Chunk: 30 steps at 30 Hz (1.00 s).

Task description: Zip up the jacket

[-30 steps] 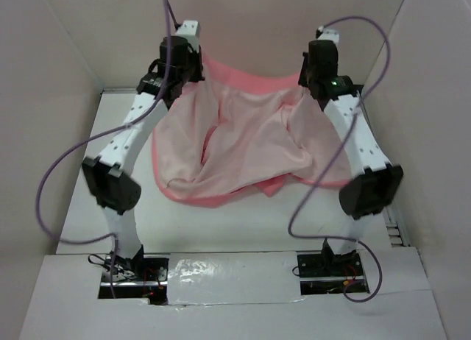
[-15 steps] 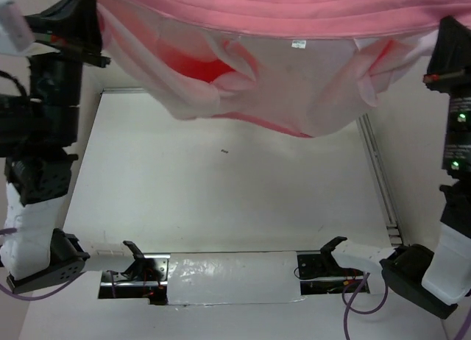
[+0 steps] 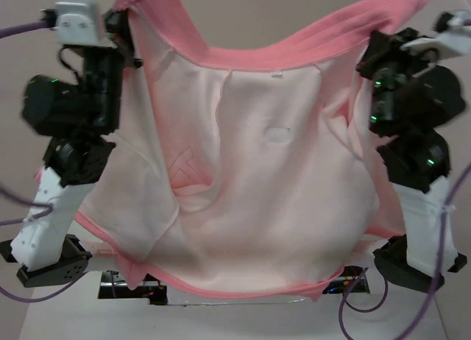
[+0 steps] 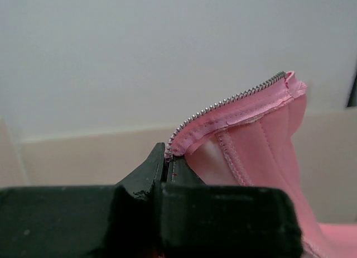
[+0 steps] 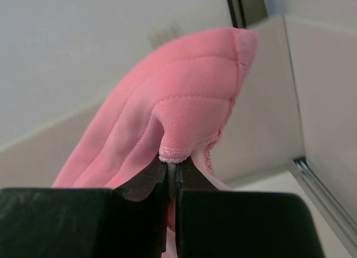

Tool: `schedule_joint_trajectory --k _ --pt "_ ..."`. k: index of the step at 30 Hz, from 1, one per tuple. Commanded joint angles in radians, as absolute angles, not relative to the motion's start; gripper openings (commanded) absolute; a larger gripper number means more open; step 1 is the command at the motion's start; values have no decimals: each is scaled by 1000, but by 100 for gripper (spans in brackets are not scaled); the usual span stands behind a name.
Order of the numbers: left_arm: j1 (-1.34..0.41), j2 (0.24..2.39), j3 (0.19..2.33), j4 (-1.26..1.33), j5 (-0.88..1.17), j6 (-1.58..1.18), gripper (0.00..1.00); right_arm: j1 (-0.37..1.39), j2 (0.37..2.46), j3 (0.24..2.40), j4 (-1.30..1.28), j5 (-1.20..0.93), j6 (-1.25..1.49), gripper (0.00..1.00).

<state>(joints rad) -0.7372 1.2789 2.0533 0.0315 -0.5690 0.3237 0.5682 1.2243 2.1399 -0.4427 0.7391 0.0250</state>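
Observation:
The jacket hangs spread between both raised arms. I will move my right gripper outward and down to let go of the jacket's corner on the far part of the white table.
The salmon-pink fleece jacket [image 3: 257, 185] hangs spread between my two raised arms, its paler pink lining facing the top camera and its collar band along the top. My left gripper [image 3: 126, 25] is shut on the jacket's front edge; the left wrist view shows the jaws [image 4: 166, 160] pinching the zipper tape, with metal zipper teeth [image 4: 234, 99] running up and right. My right gripper [image 3: 383, 49] is shut on the other top corner; the right wrist view shows the jaws [image 5: 172, 167] clamped on a stitched fold of the jacket [image 5: 184, 101].
The hanging jacket hides most of the white table. Cardboard walls [image 3: 294, 12] enclose the space behind and at the sides. The arm bases [image 3: 346, 281] sit at the near edge. A metal rail [image 5: 323, 191] runs along the table's right side.
Both arms have carried the jacket from lying on the table up high, and it now hangs fully spread, covering the table that was visible half a second ago.

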Motion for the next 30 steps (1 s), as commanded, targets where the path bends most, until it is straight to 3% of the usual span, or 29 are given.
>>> schedule_joint_trajectory --k 1,3,5,8,10,11,12,13,14,16,19,20,24,30 --pt "-598 1341 1919 19 -602 127 0 475 1325 1974 -461 810 213 0" --pt "-496 1425 1881 -256 -516 -97 0 419 1366 1867 -459 716 309 0" --pt "-341 1573 1808 -369 -286 -378 0 342 1487 1699 -425 598 459 0" --pt "-279 1752 1782 -376 -223 -432 0 302 1648 1721 -452 542 512 0" --pt "-259 1860 1842 -365 -166 -428 0 282 1851 1835 -477 488 514 6" --pt "-241 1985 1970 -417 -116 -429 1 263 1993 1901 -495 471 505 24" --pt "-235 2052 2058 -455 -82 -420 16 253 2061 1980 -570 447 502 44" --pt "-223 2180 2156 -569 -34 -431 57 246 2130 2150 -612 402 502 59" --pt "-219 2239 2339 -619 -16 -433 76 232 2235 2234 -655 382 499 99" --pt "-212 2307 2465 -691 46 -405 99 229 2275 2342 -734 355 503 100" --pt "-215 2209 2297 -629 78 -385 99 213 2154 2104 -634 316 495 100" --pt "-215 2100 2120 -589 69 -387 99 207 2057 2021 -596 307 495 100" --pt "-169 1832 1753 -560 100 -472 99 149 1835 1691 -552 261 538 100" --pt "70 1448 1182 -537 236 -684 99 -29 1536 1203 -454 123 560 100"
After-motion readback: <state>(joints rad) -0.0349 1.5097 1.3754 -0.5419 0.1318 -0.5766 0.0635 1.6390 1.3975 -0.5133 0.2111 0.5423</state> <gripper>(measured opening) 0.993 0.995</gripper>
